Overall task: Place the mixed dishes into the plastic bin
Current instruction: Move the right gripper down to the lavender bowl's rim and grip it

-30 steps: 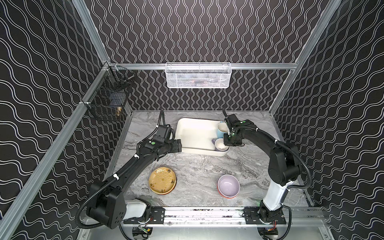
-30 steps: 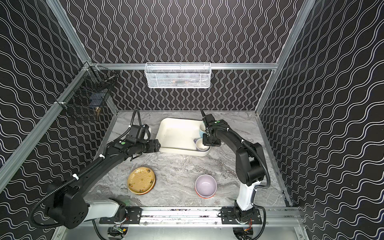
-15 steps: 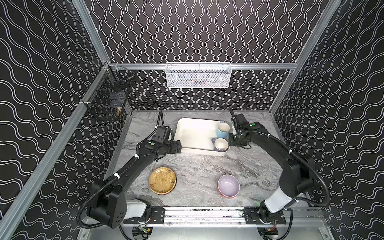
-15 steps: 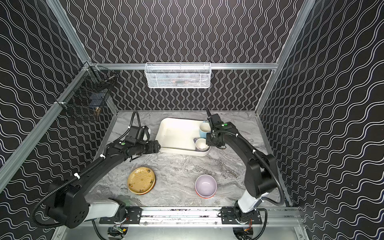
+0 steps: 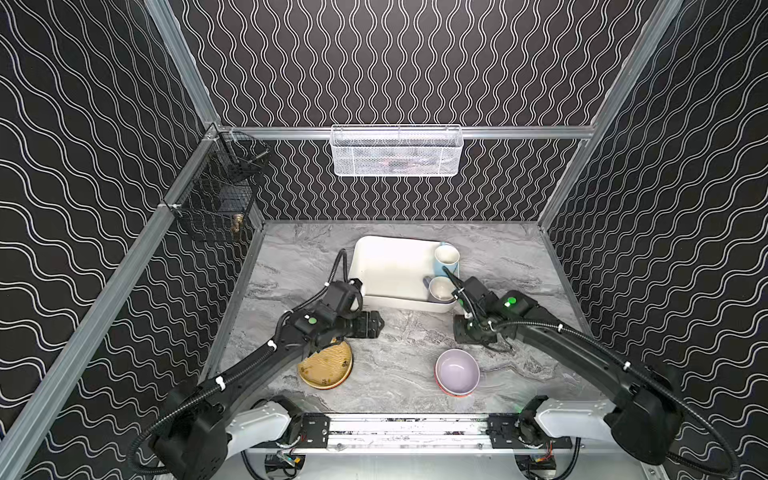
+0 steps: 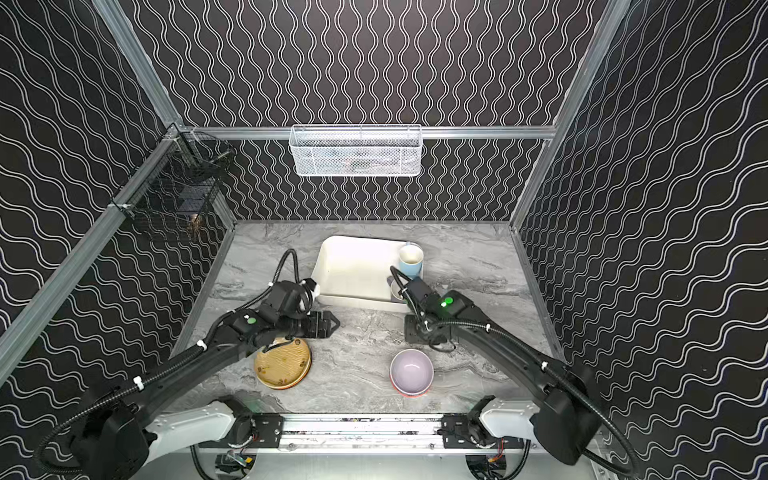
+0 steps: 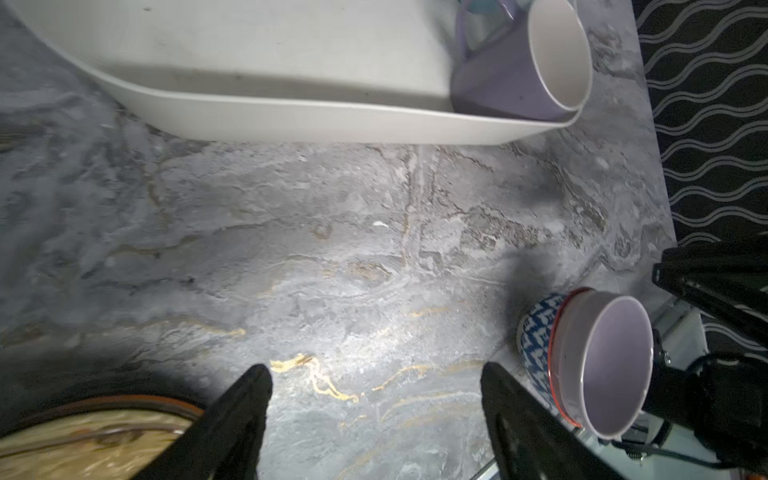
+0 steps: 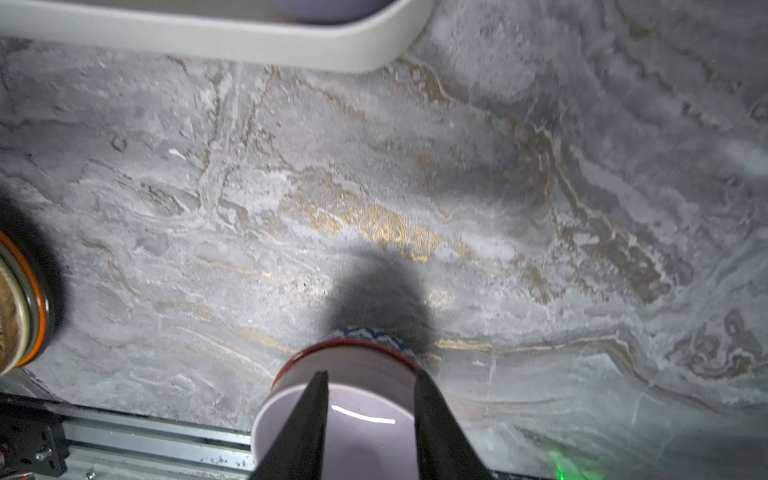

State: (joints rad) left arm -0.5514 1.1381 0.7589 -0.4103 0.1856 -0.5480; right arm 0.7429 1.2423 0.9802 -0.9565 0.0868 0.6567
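My right gripper will next draw back and come down onto the lavender bowl's rim farthest from the plates, as that bowl is below it, nearer my base.
The plastic bin (image 5: 386,266) (image 6: 353,266) stands at the back middle of the table. It holds a light-blue mug (image 5: 446,257) and a lavender mug (image 5: 440,289) (image 7: 519,70). In both top views a lavender bowl (image 5: 457,372) (image 6: 411,370) sits nested in a blue-patterned, orange-rimmed bowl (image 7: 534,332) at the front right. A tan-gold plate (image 5: 328,365) (image 6: 284,365) lies at the front left on an orange-rimmed plate. My left gripper (image 5: 374,326) (image 7: 374,382) is open over bare table between the plate and the bin. My right gripper (image 5: 463,336) (image 8: 370,386) hangs open and empty just behind the lavender bowl (image 8: 365,436).
A white wire-mesh basket (image 5: 395,151) hangs on the back wall and a black wire basket (image 5: 216,199) on the left wall. A metal rail (image 5: 407,428) runs along the table's front edge, close to the bowls. My left arm covers part of the plates.
My right gripper has let go of the lavender mug in the bin, opened and drawn back toward the front, near the bowls. My left gripper has moved from the bin's corner toward the table's middle.
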